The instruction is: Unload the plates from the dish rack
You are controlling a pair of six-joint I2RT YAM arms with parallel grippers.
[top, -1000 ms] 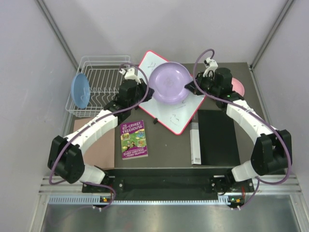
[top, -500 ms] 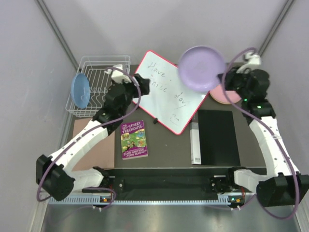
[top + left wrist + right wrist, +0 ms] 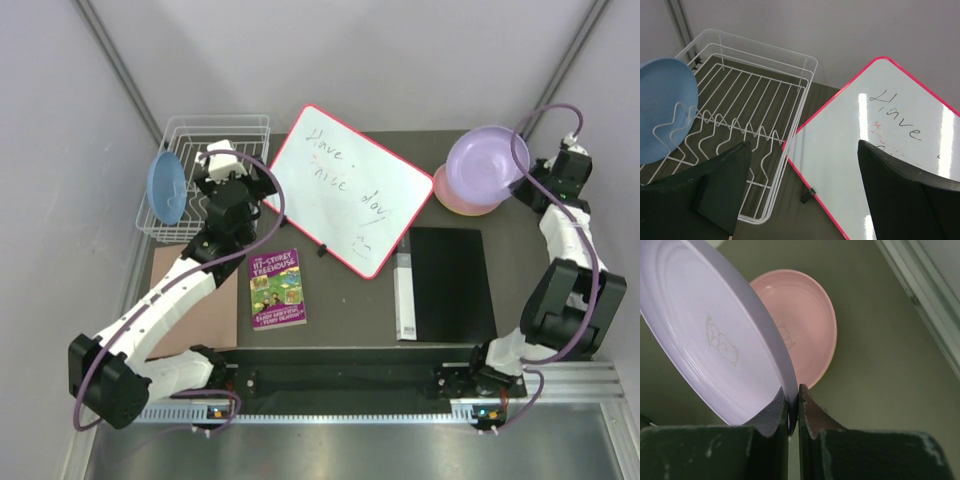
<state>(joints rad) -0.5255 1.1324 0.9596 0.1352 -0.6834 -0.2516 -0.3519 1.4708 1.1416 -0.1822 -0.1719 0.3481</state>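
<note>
My right gripper carries the lavender plate down next until its rim nears the pink plate, and then my right gripper opens.
The white wire dish rack stands at the back left, and a blue plate leans upright in its left end. My left gripper hovers open and empty over the rack's near right corner. In the left wrist view the rack and blue plate lie ahead of the gripper. At the far right my right gripper is shut on the rim of the lavender plate. It holds that plate tilted above the pink plate. The right wrist view shows the gripper pinching the lavender plate over the pink plate.
A red-framed whiteboard with writing lies at the centre back, and its edge sits right of the rack. A colourful book, a brown mat and a black folder with a white strip lie nearer the arms.
My right arm swung the lavender plate from above the whiteboard to the far right, over the pink plate. My left gripper opened and drew back left toward the rack.
</note>
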